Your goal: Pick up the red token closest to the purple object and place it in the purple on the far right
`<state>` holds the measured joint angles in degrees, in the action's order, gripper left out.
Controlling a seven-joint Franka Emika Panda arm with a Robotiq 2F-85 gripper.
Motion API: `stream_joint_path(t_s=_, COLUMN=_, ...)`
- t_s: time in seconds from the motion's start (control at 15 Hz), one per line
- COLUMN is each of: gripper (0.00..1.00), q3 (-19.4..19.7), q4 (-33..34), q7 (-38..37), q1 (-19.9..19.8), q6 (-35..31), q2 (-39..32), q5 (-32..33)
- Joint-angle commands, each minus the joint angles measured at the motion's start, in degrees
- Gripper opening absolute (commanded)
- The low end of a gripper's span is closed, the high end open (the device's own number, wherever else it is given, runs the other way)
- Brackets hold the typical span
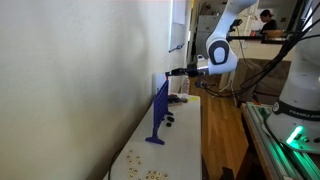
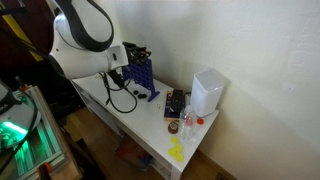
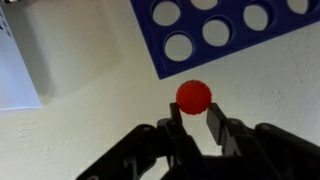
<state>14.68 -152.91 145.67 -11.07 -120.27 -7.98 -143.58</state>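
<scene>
The robot next needs to lower the red token (image 3: 194,96) with its gripper to the board's top edge at the board's end column and let go of the token, since that edge is just below.
A round red token (image 3: 194,96) sits between the black fingertips of my gripper (image 3: 195,110), which is shut on it. The purple object, a blue-purple grid board with round holes (image 3: 215,30), fills the top of the wrist view just beyond the token. In both exterior views the board stands upright on its flared foot (image 1: 159,112) (image 2: 140,76) on the white table. My gripper (image 1: 172,72) hovers at the board's top edge, close to the wall. In an exterior view the gripper (image 2: 133,52) is right above the board. The token itself shows as a small red spot at the fingertips in the exterior views.
A white box (image 2: 207,92) stands on the table near the wall, and also shows in the wrist view (image 3: 20,60). Dark items (image 2: 176,103) and a small bottle (image 2: 186,123) lie beside it. Small tokens (image 1: 150,173) are scattered at the table's near end. The wall (image 1: 70,90) runs alongside.
</scene>
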Motion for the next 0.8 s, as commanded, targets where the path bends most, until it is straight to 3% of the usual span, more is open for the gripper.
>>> stream_joint_path(t_s=0.0, gripper=0.08, q3=-0.31, q4=2.21, q7=0.19, q1=0.91, q6=-3.29, q2=-1.10, q5=-0.38)
stream_joint_path(t_s=0.73, gripper=0.08, q3=-0.45, q4=3.52, q7=-0.67, q1=1.71, q6=-6.88, q2=-1.64, q5=-0.43)
